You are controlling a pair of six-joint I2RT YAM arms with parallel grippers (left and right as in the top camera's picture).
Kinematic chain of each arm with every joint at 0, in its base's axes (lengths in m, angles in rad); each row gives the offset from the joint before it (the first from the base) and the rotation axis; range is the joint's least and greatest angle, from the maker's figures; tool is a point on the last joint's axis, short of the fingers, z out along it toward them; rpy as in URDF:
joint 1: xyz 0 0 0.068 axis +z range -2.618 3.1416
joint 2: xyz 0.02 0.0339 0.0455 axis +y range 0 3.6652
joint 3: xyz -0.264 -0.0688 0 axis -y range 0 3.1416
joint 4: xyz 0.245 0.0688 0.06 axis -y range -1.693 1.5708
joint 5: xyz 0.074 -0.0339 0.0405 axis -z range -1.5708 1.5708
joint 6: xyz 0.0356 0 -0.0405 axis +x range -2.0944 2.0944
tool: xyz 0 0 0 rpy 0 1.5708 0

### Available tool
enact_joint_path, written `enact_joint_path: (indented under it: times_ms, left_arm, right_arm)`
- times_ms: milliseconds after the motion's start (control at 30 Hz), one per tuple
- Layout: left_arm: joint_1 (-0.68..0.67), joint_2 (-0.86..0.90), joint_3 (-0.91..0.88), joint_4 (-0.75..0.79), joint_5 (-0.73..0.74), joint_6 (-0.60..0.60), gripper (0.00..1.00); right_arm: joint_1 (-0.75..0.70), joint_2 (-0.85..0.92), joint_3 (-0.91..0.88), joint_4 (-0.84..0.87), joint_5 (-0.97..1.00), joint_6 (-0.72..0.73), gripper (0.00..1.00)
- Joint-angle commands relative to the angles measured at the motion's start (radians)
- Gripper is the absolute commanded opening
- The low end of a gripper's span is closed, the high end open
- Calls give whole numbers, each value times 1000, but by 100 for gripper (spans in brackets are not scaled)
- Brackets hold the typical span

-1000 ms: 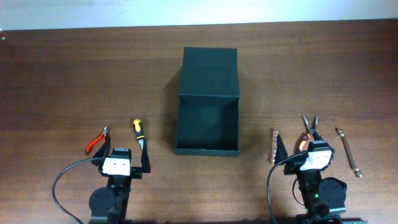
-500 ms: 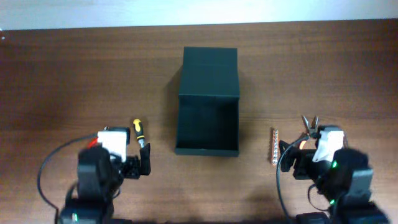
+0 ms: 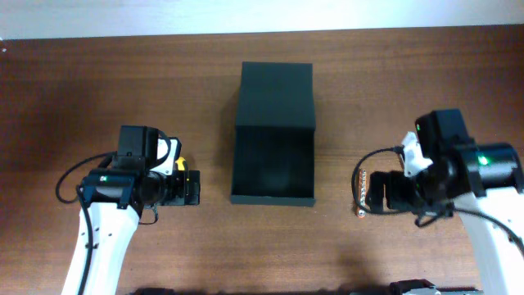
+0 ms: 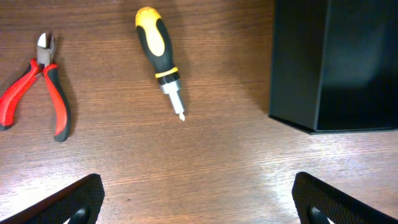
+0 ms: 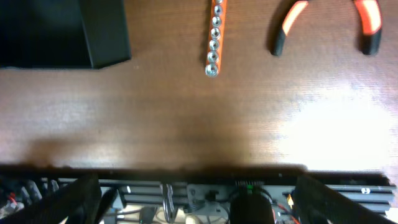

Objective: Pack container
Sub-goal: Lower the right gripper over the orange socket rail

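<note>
My right gripper will next go down and outward until its fingers straddle the socket row, as the orange bar is well below and beyond my open fingers.
The container [image 3: 273,197] is a dark green-black box standing open in the middle of the table, with its flat lid [image 3: 276,94] hinged back behind it. Its corner shows in the left wrist view [image 4: 336,62] and the right wrist view [image 5: 68,31]. My left gripper [image 3: 192,188] is open and empty left of the box, above bare wood [image 4: 199,205]. My right gripper [image 3: 378,192] is open and empty right of the box, over the table by the socket rail.
A yellow-and-black screwdriver [image 4: 159,53] and red-handled cutters [image 4: 37,84] lie left of the box. A socket rail [image 5: 215,37] and orange-handled pliers [image 5: 323,25] lie to its right. The rail also shows in the overhead view [image 3: 360,192].
Both arms have lifted from their rest pose at the front edge and reached forward. They now hang over the tools on each side and cover both pairs of pliers from above.
</note>
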Motion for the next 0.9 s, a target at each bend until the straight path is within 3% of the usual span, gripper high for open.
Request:
enact_joint_path:
  times_ms: [0, 400, 867]
  left_arm:
    - [-1, 3, 22, -4, -61, -6, 99]
    - [-1, 3, 22, -2, -81, -6, 99]
    - [-1, 3, 22, 0, -80, -6, 99]
  right_arm:
    - [-1, 79, -15, 98, -10, -26, 100]
    - [0, 221, -381, 532, 21, -41, 97]
    - [0, 366, -436, 674, 109, -43, 94]
